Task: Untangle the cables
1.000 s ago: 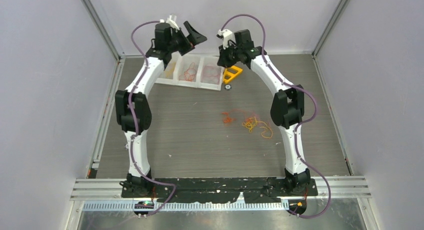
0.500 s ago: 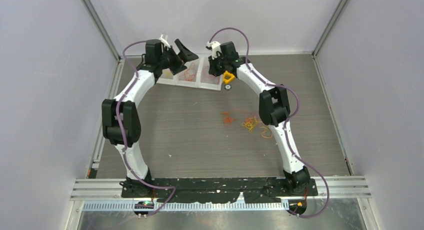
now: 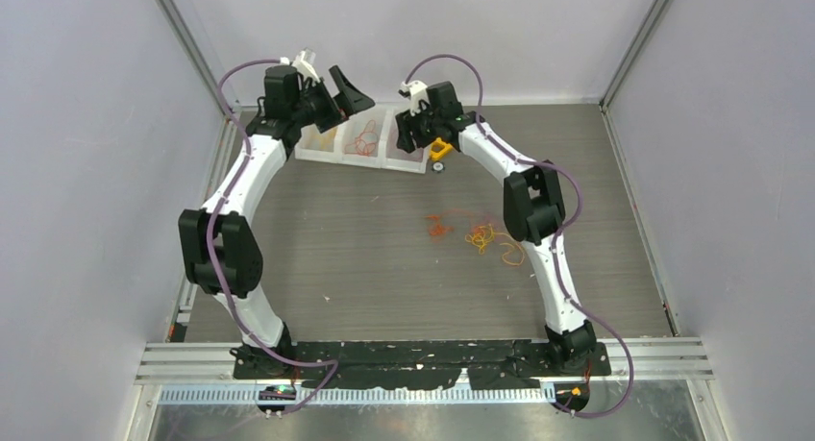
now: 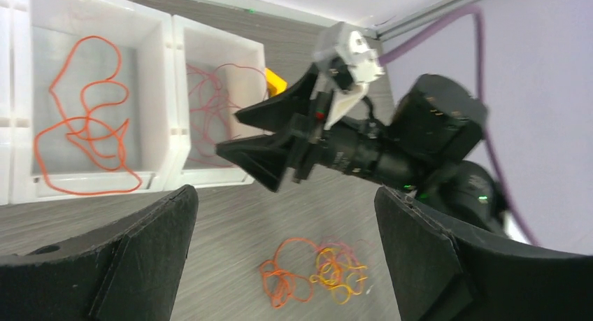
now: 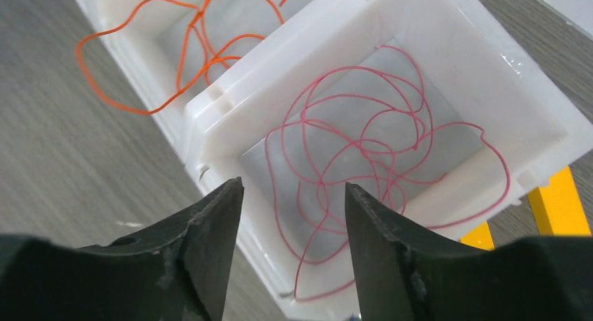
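Observation:
The clump's orange loops lie clear of the yellow cable, so the robot's left gripper should next move back, to the right in the top view, and down onto them.
A tangled clump of thin orange and yellow cables (image 3: 476,235) lies on the table right of centre; in the left wrist view the clump (image 4: 315,272) sits below and between my fingers. A red cable (image 5: 363,153) lies loose in the right compartment of the white tray (image 3: 365,162), and an orange cable (image 5: 203,41) lies in the middle compartment. My right gripper (image 5: 294,188) hangs open just above the red cable, holding nothing. High over the tray's left end, my left gripper (image 3: 341,97) stands wide open and empty.
A yellow plastic triangle (image 3: 440,150) lies right of the tray, with a small round part (image 3: 438,167) in front of it. Grey walls and metal rails enclose the table on three sides. Purple cables run along both arms.
My right gripper swung left over the tray's right compartment and went from shut to open. The left arm swung left and toward the front, staying open. The clump on the table has not moved.

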You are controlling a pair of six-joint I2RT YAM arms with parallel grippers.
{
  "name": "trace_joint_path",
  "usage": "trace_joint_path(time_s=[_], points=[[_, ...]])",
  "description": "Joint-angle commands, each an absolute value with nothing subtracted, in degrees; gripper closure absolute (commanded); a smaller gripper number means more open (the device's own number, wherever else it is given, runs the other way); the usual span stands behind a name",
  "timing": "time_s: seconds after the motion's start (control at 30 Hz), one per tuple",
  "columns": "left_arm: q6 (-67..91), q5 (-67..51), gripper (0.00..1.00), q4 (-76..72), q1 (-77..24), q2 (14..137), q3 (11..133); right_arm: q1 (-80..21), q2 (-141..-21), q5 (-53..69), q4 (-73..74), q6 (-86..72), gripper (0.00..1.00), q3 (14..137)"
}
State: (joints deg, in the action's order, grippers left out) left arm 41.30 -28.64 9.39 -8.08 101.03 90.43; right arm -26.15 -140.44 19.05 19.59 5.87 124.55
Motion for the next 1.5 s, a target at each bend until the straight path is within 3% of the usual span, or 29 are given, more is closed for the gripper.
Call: trace_joint_path(time_s=[0.0, 0.13, 0.37, 0.5, 0.63, 0.77, 0.97, 1.23, 1.33, 1.47], points=[[32.66, -25.76, 0.00, 15.26, -7.69, 95.13, 92.74, -26.30, -128.45, 22.30, 18.84, 6.63, 0.34, 120.93], [26.65, -22.47, 0.00, 17.35, -7.65, 91.60, 91.99, -26.35, -122.96, 25.39, 20.89, 7.21, 0.22, 117.78], [14.99, -26.13, 0.00, 27.10, -8.17, 86.74, 91.40, -25.34, -110.67, 28.56, 24.02, 7.50, 0.13, 107.27], [1.38, -30.85, 0.00, 37.86, -12.41, 86.74, 90.61, -24.39, -100.36, 27.92, 30.16, 14.16, 0.11, 98.26], [-8.27, -31.89, 0.00, 34.31, -19.99, 84.68, 80.96, -22.75, -93.94, 26.61, 43.36, 20.09, 0.08, 91.02], [-12.54, -27.48, 0.02, 32.41, -31.27, 89.74, 80.39, -18.68, -88.08, 24.87, 47.35, 20.23, 0.10, 81.28], [-15.88, -24.21, 0.13, 33.27, -41.81, 104.91, 92.13, -11.00, -85.23, 21.42, 50.62, 23.71, 0.16, 70.86], [-16.08, -17.96, 0.15, 35.41, -44.03, 119.87, 104.85, -8.07, -90.63, 18.29, 46.79, 22.60, 0.20, 66.08], [-15.03, -12.97, 0.19, 42.79, -44.08, 124.97, 110.71, -7.83, -94.23, 18.00, 46.38, 20.77, 0.23, 66.24], [-13.40, -10.81, 0.25, 45.32, -44.12, 124.81, 105.89, -7.81, -96.82, 16.67, 44.67, 19.63, 0.28, 65.19]])
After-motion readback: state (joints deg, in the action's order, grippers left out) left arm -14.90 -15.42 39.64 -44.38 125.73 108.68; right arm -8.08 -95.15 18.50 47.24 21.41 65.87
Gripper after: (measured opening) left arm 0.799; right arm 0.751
